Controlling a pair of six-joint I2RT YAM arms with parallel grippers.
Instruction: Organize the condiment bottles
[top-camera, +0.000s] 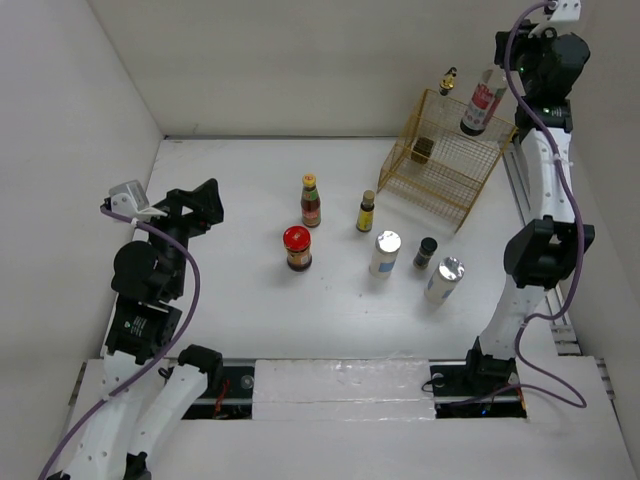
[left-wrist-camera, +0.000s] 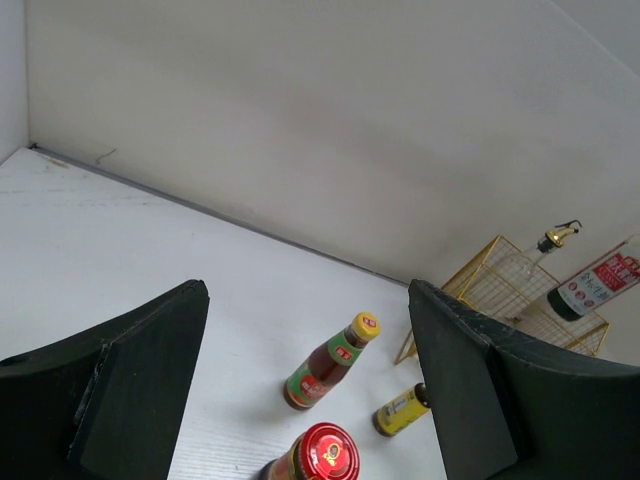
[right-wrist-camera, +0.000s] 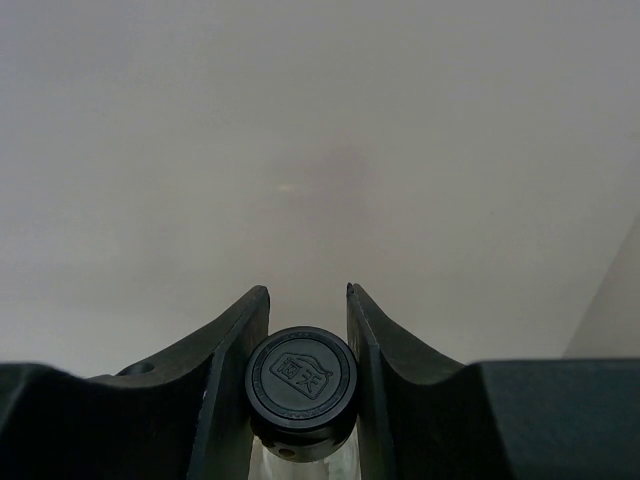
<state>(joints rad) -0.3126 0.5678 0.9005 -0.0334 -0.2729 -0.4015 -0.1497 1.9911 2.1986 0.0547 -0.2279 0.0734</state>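
The basket's empty end (top-camera: 471, 172) is below, so my right gripper should next lower the bottle there beside the glass bottle with the gold pourer and release the cap.
My right gripper (top-camera: 506, 68) is raised at the back right, shut on the black cap (right-wrist-camera: 301, 378) of a clear bottle with a red label (top-camera: 484, 105) that hangs above the gold wire basket (top-camera: 470, 185). The basket holds a gold-spouted clear bottle, dark at the bottom (top-camera: 448, 80). Standing on the table are a yellow-capped sauce bottle (top-camera: 311, 200), a red-lidded jar (top-camera: 297, 248), a small yellow-labelled bottle (top-camera: 366, 211), a white silver-capped bottle (top-camera: 385, 252), a small black-capped bottle (top-camera: 425, 252) and a silver-capped jar (top-camera: 444, 279). My left gripper (top-camera: 205, 205) is open and empty, left of them.
White walls close in the table at the back and the left. A rail (top-camera: 520, 190) runs along the right side beside the basket. The right arm's column (top-camera: 530, 260) stands close to the silver-capped jar.
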